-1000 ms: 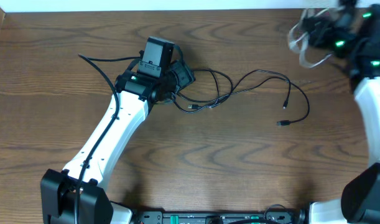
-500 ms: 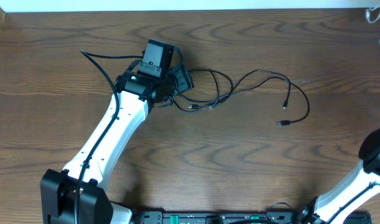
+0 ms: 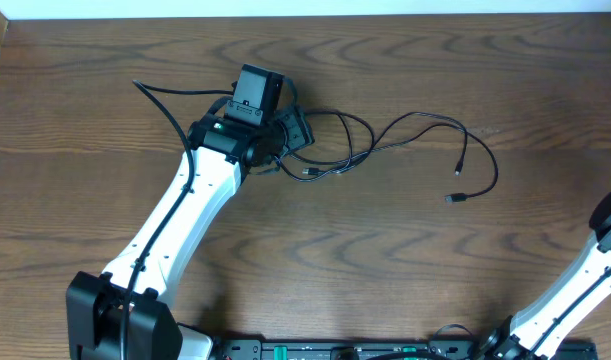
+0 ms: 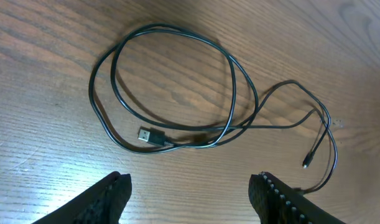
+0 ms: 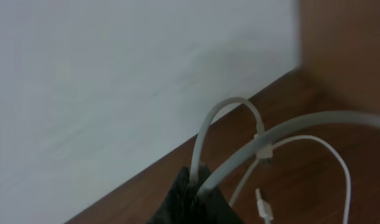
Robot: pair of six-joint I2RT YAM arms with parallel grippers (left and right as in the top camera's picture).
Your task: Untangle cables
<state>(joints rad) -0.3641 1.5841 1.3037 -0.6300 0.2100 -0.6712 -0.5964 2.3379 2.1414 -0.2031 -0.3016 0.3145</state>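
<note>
The right gripper moves down toward the tabletop corner by the white wall (image 5: pixel 290 102) next and releases the white cable (image 5: pixel 239 149) there, since that corner is clear of the black cable.
A black cable (image 3: pixel 405 135) lies in loose loops on the wooden table, its plug ends near the middle right. In the left wrist view the black cable (image 4: pixel 177 93) lies coiled just ahead of my left gripper (image 4: pixel 193 193), which is open and empty above the wood. In the overhead view my left gripper (image 3: pixel 290 130) sits at the cable's left loops. My right gripper (image 5: pixel 199 190) is shut on a white cable (image 5: pixel 239 149) and holds it up near the table's far edge. The right gripper itself is outside the overhead view.
A white wall (image 5: pixel 102 74) runs along the table's far edge. The right arm's lower link (image 3: pixel 595 270) shows at the right edge of the overhead view. The left arm's own black lead (image 3: pixel 165 100) trails behind its wrist.
My right gripper carried the white cable from the back right corner out of the overhead view. The left arm and black cable have stayed in place.
</note>
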